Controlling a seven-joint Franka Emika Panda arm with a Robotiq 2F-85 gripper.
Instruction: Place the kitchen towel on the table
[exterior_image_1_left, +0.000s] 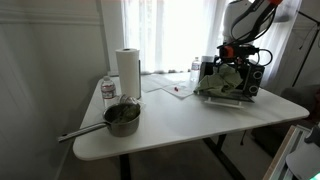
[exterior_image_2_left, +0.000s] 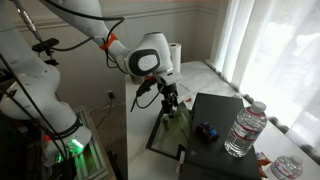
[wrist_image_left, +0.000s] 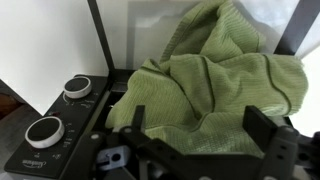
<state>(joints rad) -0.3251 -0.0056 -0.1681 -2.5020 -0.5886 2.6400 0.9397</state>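
Observation:
The gripper moves down onto the crumpled cloth next and closes, since the raised fold at the towel's lower edge (exterior_image_1_left: 229, 73) (wrist_image_left: 204, 127) is below it, between its spread fingers.
A light green kitchen towel (wrist_image_left: 215, 90) lies crumpled on a black appliance with two knobs (wrist_image_left: 48, 130). It also shows in both exterior views (exterior_image_1_left: 227, 84) (exterior_image_2_left: 172, 130). My gripper (wrist_image_left: 200, 128) hangs just above the towel with its two black fingers spread wide on either side of a fold, open and holding nothing. In an exterior view the gripper (exterior_image_1_left: 236, 58) sits over the appliance at the table's far right. The white table (exterior_image_1_left: 190, 115) has bare surface in the middle.
A pot with a long handle (exterior_image_1_left: 120, 117), a paper towel roll (exterior_image_1_left: 127, 72) and a water bottle (exterior_image_1_left: 108, 90) stand at the table's left. Papers (exterior_image_1_left: 172, 90) lie mid-table. Water bottles (exterior_image_2_left: 243, 128) stand beside the appliance. A curtained window is behind.

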